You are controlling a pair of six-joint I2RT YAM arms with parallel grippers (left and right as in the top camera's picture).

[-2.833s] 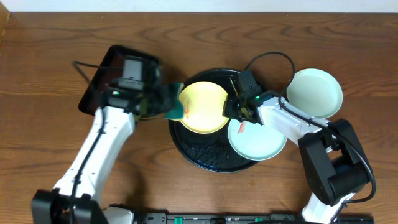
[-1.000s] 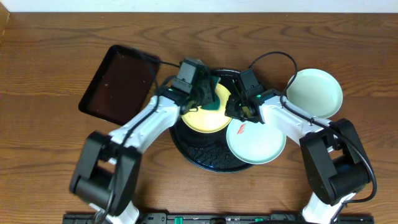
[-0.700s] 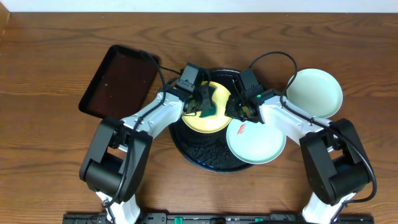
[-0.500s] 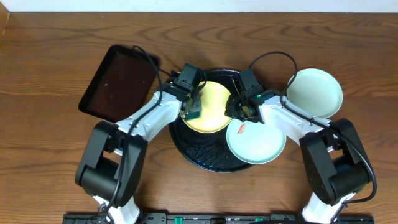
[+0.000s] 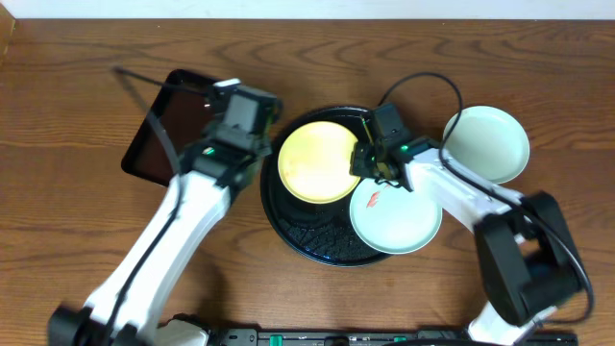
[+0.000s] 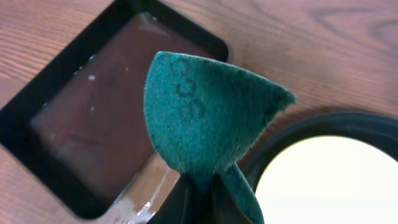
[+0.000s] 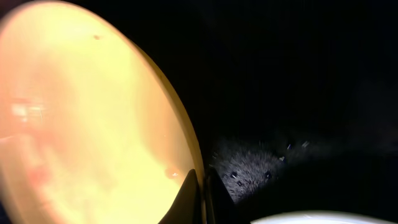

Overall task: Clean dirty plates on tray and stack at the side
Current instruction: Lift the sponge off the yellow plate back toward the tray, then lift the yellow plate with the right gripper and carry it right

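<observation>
My right gripper lifts and lowers over the tabletop mint-blue plate to its right in the overhead view next, since the yellow plate (image 5: 315, 161) looks clean.
The pale yellow plate (image 5: 315, 161) lies tilted on the round black tray (image 5: 317, 242); its face looks free of smears. My right gripper (image 5: 363, 163) is shut on the yellow plate's right rim (image 7: 186, 149). A mint-blue plate (image 5: 399, 216) with a red-orange smear rests on the tray's right edge. Another mint-blue plate (image 5: 488, 142) lies on the table at the right. My left gripper (image 5: 252, 144) is shut on a green scouring pad (image 6: 208, 115) and holds it above the gap between the rectangular tray and the round tray.
A smaller rectangular dark tray (image 5: 178, 125) lies at the left, seen also in the left wrist view (image 6: 93, 124). A black cable arcs behind the right arm (image 5: 423, 86). The wooden table (image 5: 77, 240) extends all round.
My left gripper with the green pad has left the yellow plate and moved left toward the rectangular tray. The plate's red smears are gone. The right gripper keeps its hold on the rim.
</observation>
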